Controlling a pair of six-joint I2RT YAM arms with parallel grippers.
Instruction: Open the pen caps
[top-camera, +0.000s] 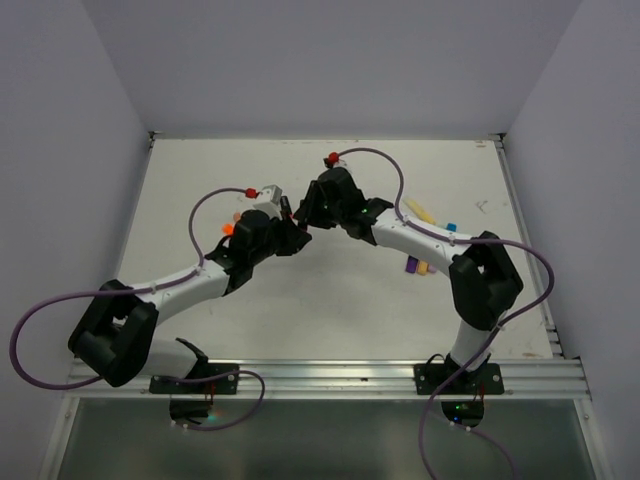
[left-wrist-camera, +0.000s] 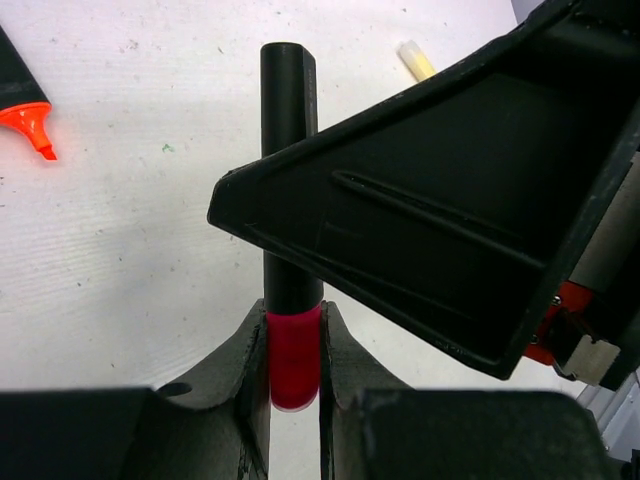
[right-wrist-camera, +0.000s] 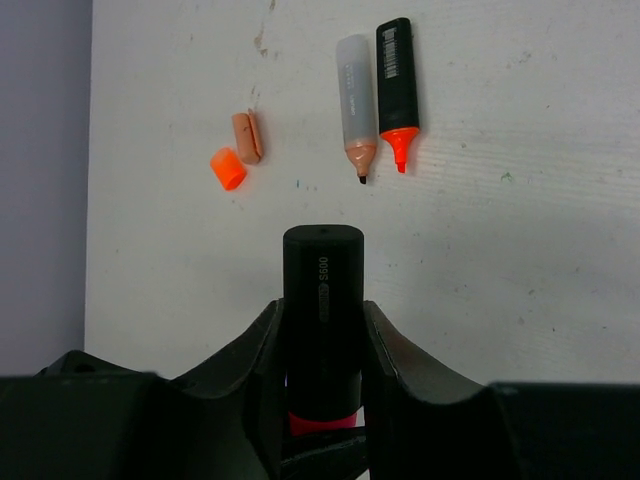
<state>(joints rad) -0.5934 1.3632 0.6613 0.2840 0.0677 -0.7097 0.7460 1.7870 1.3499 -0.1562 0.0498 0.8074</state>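
Observation:
Next, my left gripper pulls the pink cap off, lowers it to the left in the top view onto bare tabletop by the orange cap, and releases it.
A pink highlighter is held in the air between my two grippers. In the left wrist view my left gripper (left-wrist-camera: 293, 330) is shut on its pink cap (left-wrist-camera: 293, 355), with the black body (left-wrist-camera: 290, 130) pointing away. My right gripper (right-wrist-camera: 322, 330) is shut on that black body (right-wrist-camera: 322, 290), and a strip of the pink cap (right-wrist-camera: 322, 421) shows below. From the top view the left gripper (top-camera: 293, 238) and right gripper (top-camera: 312, 212) meet at mid-table. A loose orange cap (right-wrist-camera: 228, 168) and a peach cap (right-wrist-camera: 246, 137) lie on the table.
An uncapped peach pen (right-wrist-camera: 355, 100) and an uncapped orange highlighter (right-wrist-camera: 397, 85) lie side by side. On the right lie a yellow pen (top-camera: 422, 212), a purple cap (top-camera: 411, 265) and a blue cap (top-camera: 451, 227). Walls close in the white table (top-camera: 330, 310).

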